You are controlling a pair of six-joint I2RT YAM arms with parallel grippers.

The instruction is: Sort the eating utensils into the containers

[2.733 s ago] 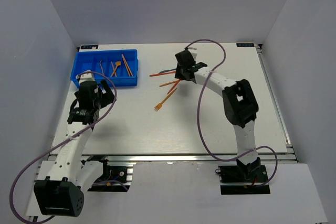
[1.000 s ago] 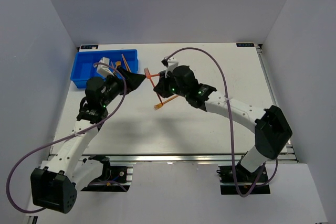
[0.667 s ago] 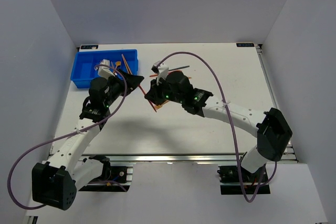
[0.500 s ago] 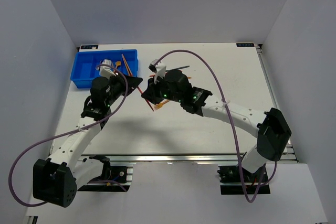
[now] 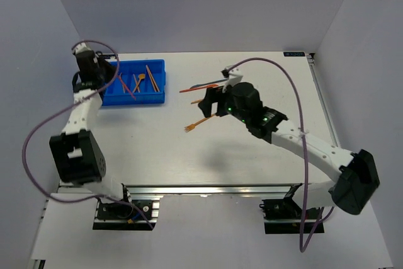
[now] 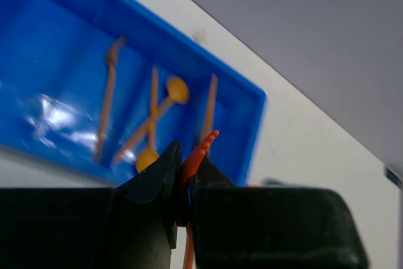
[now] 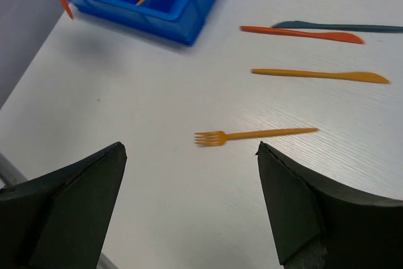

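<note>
I should move my left gripper outward over the tray's section with the lone orange utensil, then down, and let go of the orange-red utensil there, because that section still has space.
My left gripper is shut on a thin red utensil, whose tip sticks up between the black jaws. It hangs over the blue tray, where several orange utensils lie in the compartments. From above, the left gripper is at the tray's left end, with the red utensil slanting over it. My right gripper is open and empty above the table, near an orange fork. The same right gripper hovers among loose utensils.
On the table lie an orange knife, a red knife and a dark knife. Seen from above, the fork sits in mid-table. Grey walls close in the left, back and right.
The two grippers met mid-table over the red utensil. The left one closed on it and swung back-left over the tray. The right one let go, opened wide and drew back to the right.
</note>
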